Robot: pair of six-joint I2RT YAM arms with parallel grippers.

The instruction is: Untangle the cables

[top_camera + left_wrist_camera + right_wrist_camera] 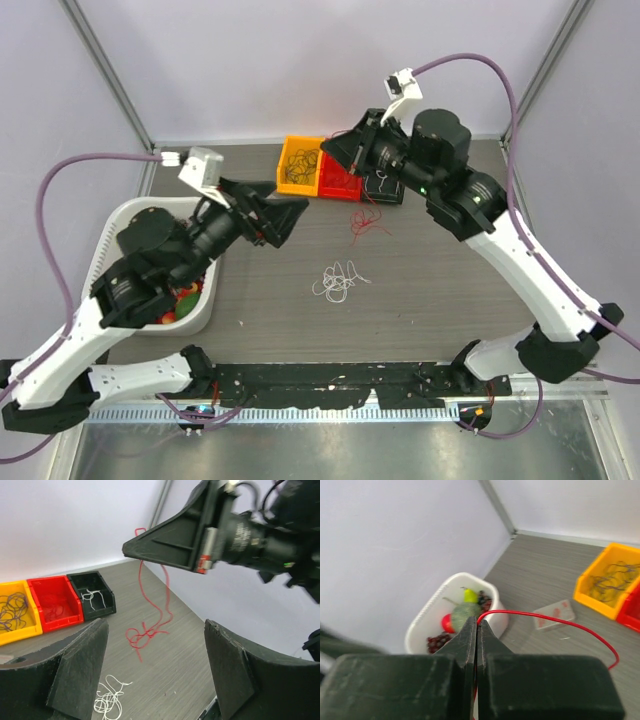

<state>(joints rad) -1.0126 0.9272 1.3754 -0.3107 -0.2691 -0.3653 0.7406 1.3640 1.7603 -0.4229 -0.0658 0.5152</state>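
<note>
I will move my right gripper outward next, tilt it down and lower it over the red bin point(340, 182) point(632, 611) to let go of the red cable, because there is already red wire in that bin.
My right gripper point(337, 150) is raised over the bins and shut on one end of the red cable point(367, 222). The cable hangs down from the tips, and its looped lower end is in the air above the table. The right wrist view shows the jaws point(477, 622) pressed together on the red cable point(560, 623). The white cable point(337, 283) lies as a loose bundle mid-table. My left gripper point(295, 212) is open and empty, left of the red cable. Through its fingers I see the red loops point(145, 632) and the white bundle point(110, 700). No loose black cable shows.
A yellow bin point(287, 180) holding dark wires, a red bin point(340, 190) and a black bin point(107, 600) with a white wire stand in a row at the back. A white basket point(120, 215) of toys sits at the left under my left arm.
</note>
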